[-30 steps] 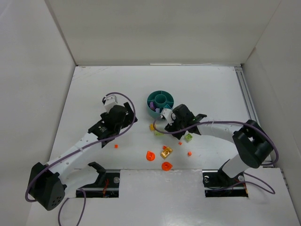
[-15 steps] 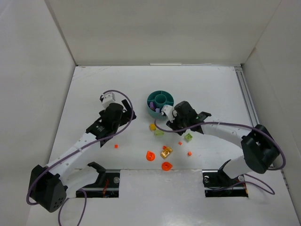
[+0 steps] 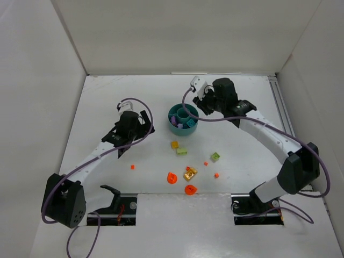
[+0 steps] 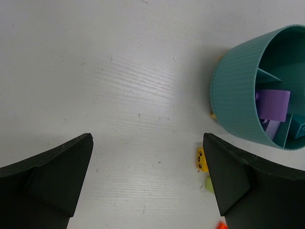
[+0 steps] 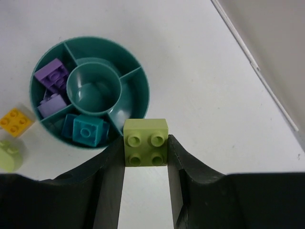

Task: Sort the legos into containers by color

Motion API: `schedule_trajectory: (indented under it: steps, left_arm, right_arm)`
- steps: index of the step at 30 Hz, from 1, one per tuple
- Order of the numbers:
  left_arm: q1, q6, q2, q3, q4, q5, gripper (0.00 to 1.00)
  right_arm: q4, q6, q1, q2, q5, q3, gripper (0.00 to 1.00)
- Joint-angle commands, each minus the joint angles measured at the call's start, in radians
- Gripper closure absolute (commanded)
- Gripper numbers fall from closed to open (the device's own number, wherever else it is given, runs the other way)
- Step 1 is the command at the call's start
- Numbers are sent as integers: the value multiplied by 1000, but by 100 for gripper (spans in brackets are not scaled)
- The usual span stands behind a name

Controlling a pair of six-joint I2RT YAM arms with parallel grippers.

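Note:
The lime green brick should go in the empty outer section beside the turquoise piece, so my right gripper next needs to move over the dish's rim [image 5: 141,85] and down to release it.
The teal dish [image 3: 177,129] holds purple pieces [image 5: 54,71] and a turquoise piece [image 5: 86,130] in its outer sections; its centre cup is empty. My right gripper [image 3: 205,106] is shut on a lime green brick [image 5: 145,142], held just right of the dish's rim [image 5: 141,85]. My left gripper [image 3: 145,128] is open and empty, left of the dish wall [image 4: 233,95]. On the table lie a yellow piece [image 3: 174,144], lime green pieces [image 3: 182,152] [image 3: 215,157], a gold piece [image 3: 190,173], orange round pieces [image 3: 172,178] [image 3: 190,189] and orange dots [image 3: 133,167] [image 3: 216,175].
White walls box in the table at the left, back and right. A rail [image 3: 282,115] runs along the right edge. The arm bases [image 3: 118,207] [image 3: 255,207] stand at the near edge.
My right arm has risen from the loose pieces and swung back to just right of the dish, carrying the lime green brick. My left gripper has shifted slightly back toward the dish.

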Motion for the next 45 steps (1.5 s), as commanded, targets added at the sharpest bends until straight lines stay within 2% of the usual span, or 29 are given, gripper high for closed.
schedule_trajectory:
  steps: [1, 9, 17, 21, 25, 32, 37, 45]
  left_arm:
    - [14, 50, 16, 66, 40, 17, 0]
    - [49, 70, 66, 97, 40, 41, 0]
    - [59, 79, 96, 117, 29, 41, 0]
    - [59, 88, 114, 138, 29, 50, 0]
    - [59, 97, 126, 138, 20, 78, 0]
    - [59, 117, 105, 127, 20, 124, 0]
    - [31, 139, 68, 94, 29, 152, 0]
    - [-143, 114, 14, 25, 41, 158, 0]
  right_arm:
    - [23, -74, -7, 80, -20, 79, 75]
    - [-35, -363, -39, 246, -233, 181, 75]
    - [-79, -494, -39, 312, -250, 191, 69]
    - [-89, -494, -39, 350, -241, 204, 62]
    - [-99, -494, -39, 350, -231, 213, 47]
    - [-99, -463, -39, 319, -213, 202, 33]
    - [-50, -393, -39, 237, -162, 165, 33]
    - [85, -111, -120, -14, -35, -11, 30]
